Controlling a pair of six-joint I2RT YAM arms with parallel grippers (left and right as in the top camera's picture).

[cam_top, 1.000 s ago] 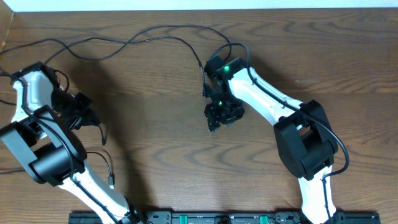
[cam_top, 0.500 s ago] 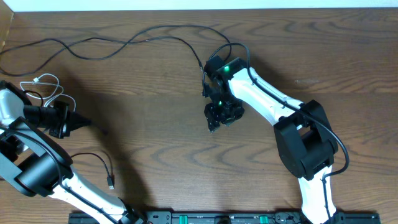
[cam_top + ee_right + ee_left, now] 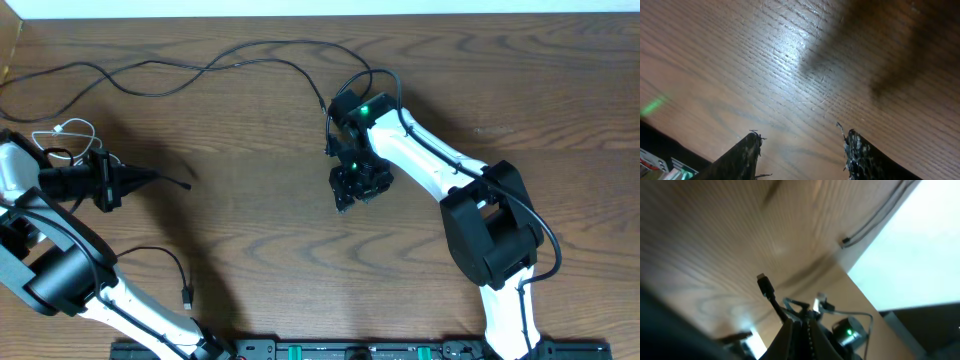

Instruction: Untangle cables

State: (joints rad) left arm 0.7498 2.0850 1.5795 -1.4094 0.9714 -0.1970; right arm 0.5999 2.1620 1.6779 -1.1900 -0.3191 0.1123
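Note:
Bare wood by the front plug (image 3: 162,264) lies there, clear of the white coil. My left gripper will next swing back, turning that way, and release the black cable.
My left gripper (image 3: 150,179) points right at the table's left side, shut on a black cable (image 3: 178,184) just behind its plug. In the left wrist view that plug (image 3: 763,283) sticks out past the closed gripper (image 3: 797,323). The same thin cable seems to end at a plug (image 3: 187,297) near the front. A second long black cable (image 3: 200,68) snakes along the far side to the right arm's wrist. The white cable (image 3: 66,130) lies coiled behind the left arm. My right gripper (image 3: 343,203) hangs open over bare wood (image 3: 805,100), nothing between its fingers (image 3: 747,150).
The wooden table's far edge (image 3: 320,16) meets a white wall. The left arm's base and links (image 3: 70,270) fill the front left corner. The right arm (image 3: 480,220) stretches from the front right toward the middle. A black rail (image 3: 350,351) runs along the front edge.
The left arm swung its gripper upward, carrying the black cable's plug end with it. The loose plug near the front shifted slightly. The right arm stayed put.

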